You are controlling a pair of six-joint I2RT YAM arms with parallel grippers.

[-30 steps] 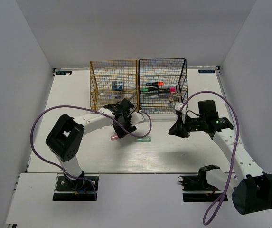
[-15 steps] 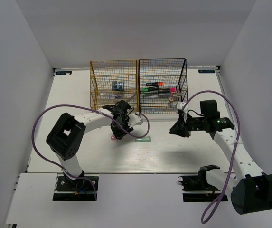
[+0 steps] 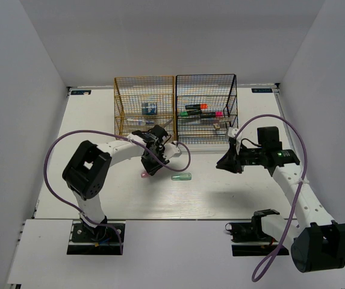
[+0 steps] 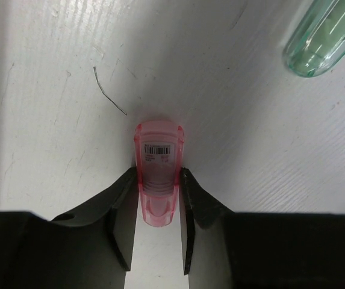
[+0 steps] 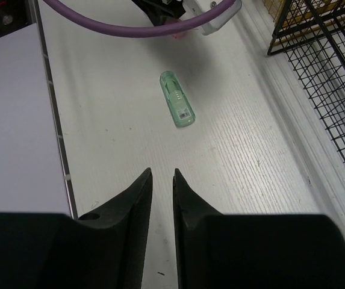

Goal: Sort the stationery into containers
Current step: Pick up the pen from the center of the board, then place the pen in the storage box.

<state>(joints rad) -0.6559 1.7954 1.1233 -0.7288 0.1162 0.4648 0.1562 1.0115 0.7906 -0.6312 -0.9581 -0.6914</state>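
My left gripper has the black rack's near corner (image 3: 188, 136) outward, to its right in the top view, so next it needs to lift outward over the rack's wires and release there.
A pink capsule (image 4: 158, 168) lies on the white table, and my left gripper (image 4: 158, 174) is shut on its near end, both fingers touching its sides. From above, the capsule (image 3: 144, 174) shows just below that gripper (image 3: 150, 167). To its right lies a green capsule (image 3: 182, 177), which also appears in the left wrist view (image 4: 324, 36) and the right wrist view (image 5: 177, 107). My right gripper (image 5: 162, 173) hovers right of it (image 3: 222, 164), its jaws narrowly open and empty. The gold-yellow rack (image 3: 119, 114) and black rack (image 3: 232, 102) stand behind.
Highlighters (image 3: 199, 110) lie on a tier of the black rack, and a blue tape roll (image 3: 149, 108) sits in the gold one. The left arm's purple cable (image 5: 130, 27) loops low over the table near the capsules.
My left jaws have closed in onto the pink capsule, with the gripper settling slightly toward it. The right arm has drifted a little to the right; the green capsule has not moved.
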